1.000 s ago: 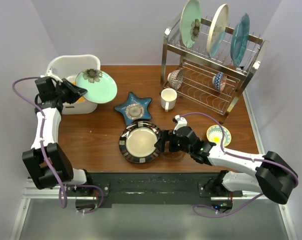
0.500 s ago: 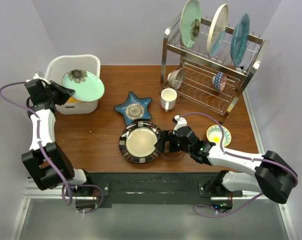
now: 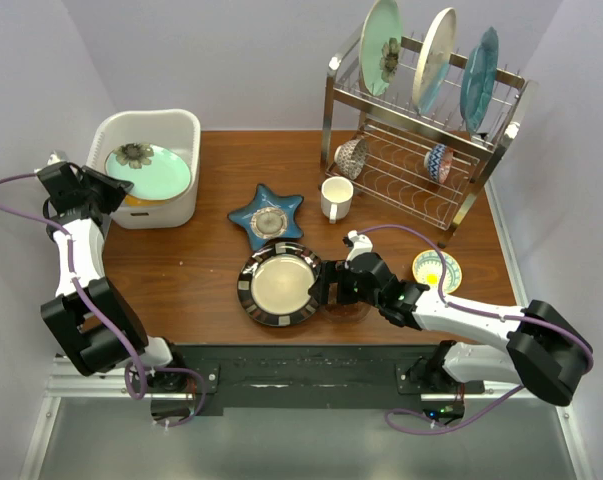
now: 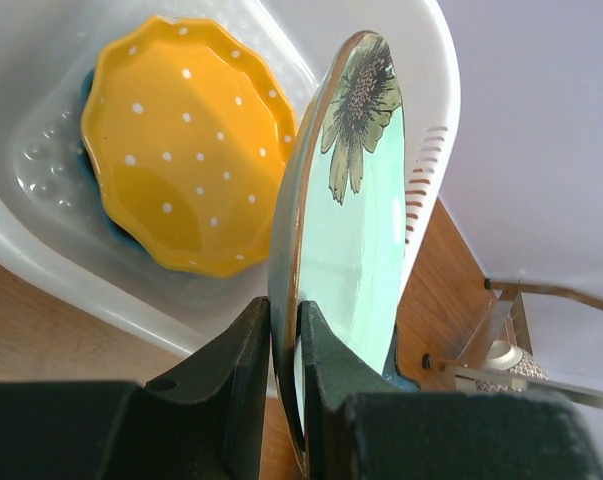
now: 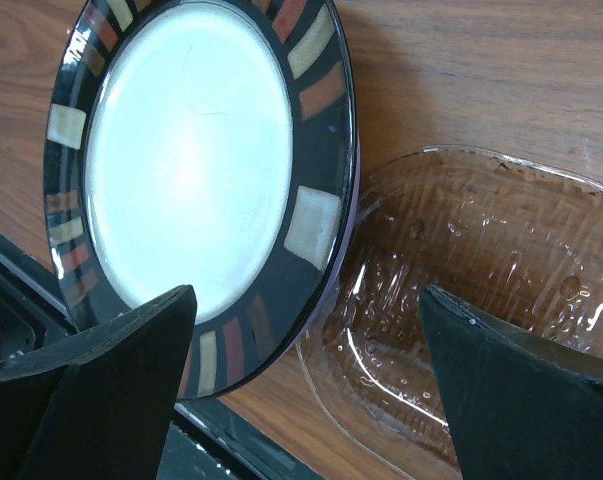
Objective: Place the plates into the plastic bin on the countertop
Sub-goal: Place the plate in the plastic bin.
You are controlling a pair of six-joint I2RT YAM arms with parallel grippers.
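Next, my left gripper goes down toward the orange scalloped plate in the bin and releases the green flower plate's rim, as the green flower plate [image 3: 148, 170] still hangs above it.
My left gripper [image 3: 99, 192] [image 4: 284, 330] is shut on the rim of a pale green flower plate [image 3: 148, 170] [image 4: 356, 220], held tilted over the white plastic bin [image 3: 184, 128] [image 4: 436, 70] at the back left of the countertop [image 3: 191, 270]. Inside the bin lies an orange scalloped plate [image 4: 181, 170] on a blue one. My right gripper [image 3: 326, 285] [image 5: 306, 380] stands open above the right edge of the black-rimmed cream plate [image 3: 278, 284] [image 5: 191, 170]. A blue star-shaped dish [image 3: 266, 213] sits mid-table.
A clear glass dish [image 5: 481, 300] lies against the black-rimmed plate under my right gripper. A white mug [image 3: 335, 198] and a small yellow bowl [image 3: 436, 268] stand nearby. The steel wire rack [image 3: 421, 140] at back right holds three upright plates and two bowls.
My left arm has swung left, carrying the green flower plate from beside the bin to over its opening. The right arm has not moved.
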